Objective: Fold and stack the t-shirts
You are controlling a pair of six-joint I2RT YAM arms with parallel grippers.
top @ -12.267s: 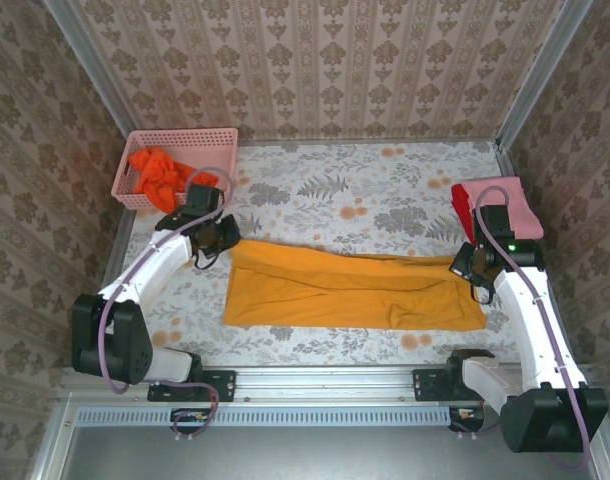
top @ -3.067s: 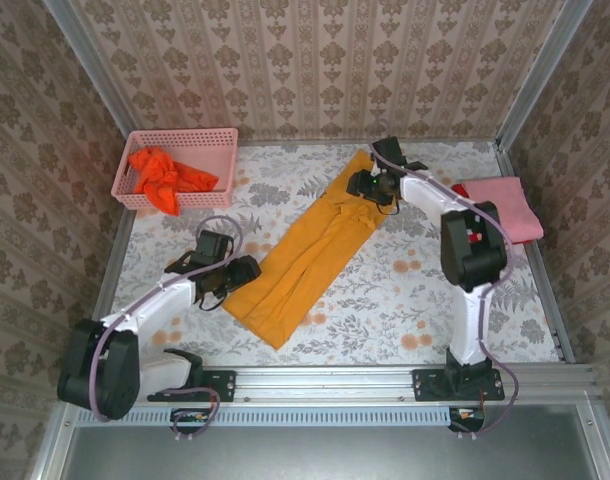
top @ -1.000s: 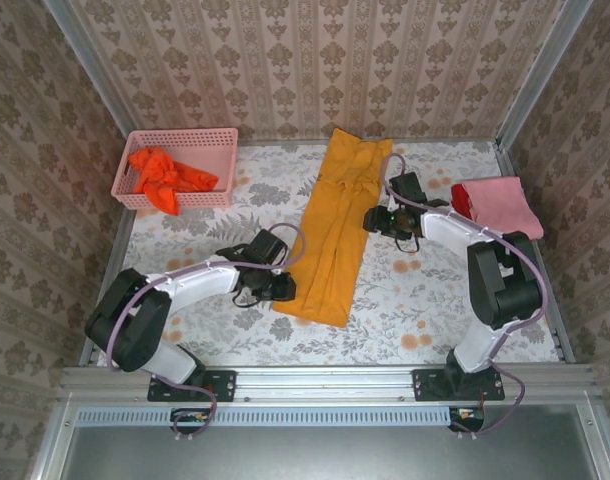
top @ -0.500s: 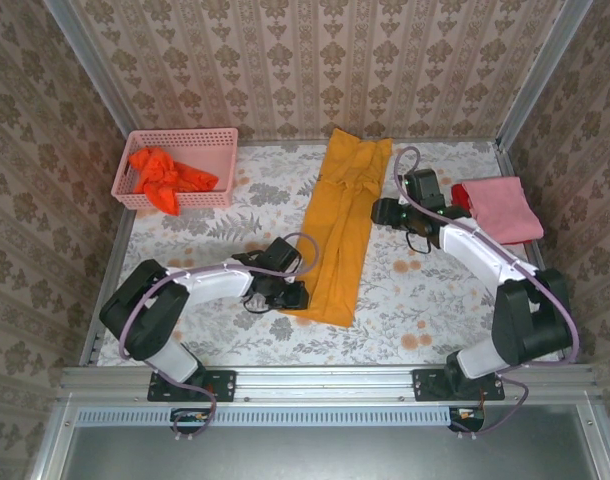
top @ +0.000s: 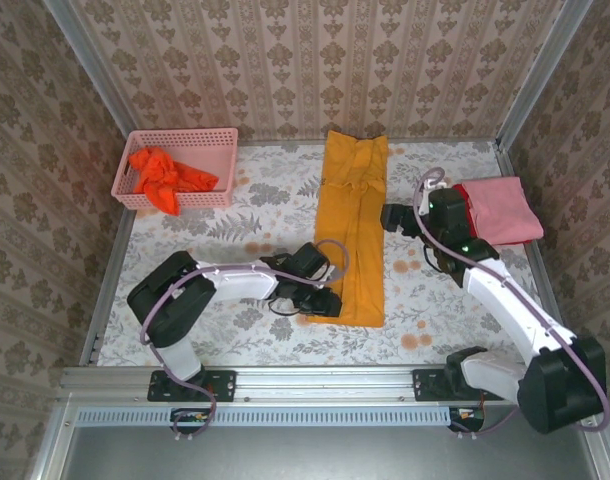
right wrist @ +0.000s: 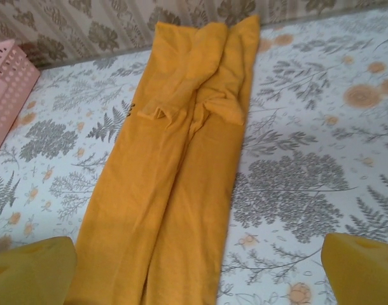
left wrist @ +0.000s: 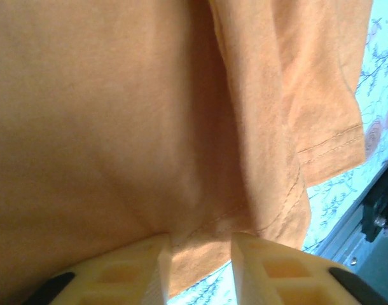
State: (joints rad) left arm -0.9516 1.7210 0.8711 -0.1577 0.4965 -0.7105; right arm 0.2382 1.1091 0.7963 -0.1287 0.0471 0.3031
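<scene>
The golden-yellow t-shirt's near hem (top: 357, 319) lies exposed beside my left gripper, so my right gripper needs to move back toward my base and down onto it next, with its fingers tilting downward.
The golden-yellow t-shirt (top: 353, 220) lies as a long narrow strip running from the back wall toward the front of the table. My left gripper (top: 325, 303) rests at its near left corner. In the left wrist view the shirt (left wrist: 117, 114) covers the frame, and its hem lies loose in the gap of my left gripper (left wrist: 199, 254), whose jaws stand apart. My right gripper (top: 388, 217) is wide open just right of the strip, holding nothing. Its wrist view looks along the shirt (right wrist: 181, 165) between the spread jaws of the right gripper (right wrist: 197, 264). An orange-red t-shirt (top: 165, 172) sits crumpled in the basket.
The pink lattice basket (top: 180, 135) stands at the back left, and its corner (right wrist: 6, 76) shows in the right wrist view. A folded pink t-shirt (top: 505, 210) lies on a red one (top: 462, 198) at the right edge. Patterned walls enclose the table on three sides.
The strip turned from lying across the table, so it now runs from the back wall toward the front. My left gripper followed it and its jaws parted. My right gripper moved left and a little toward the back wall and opened wide.
</scene>
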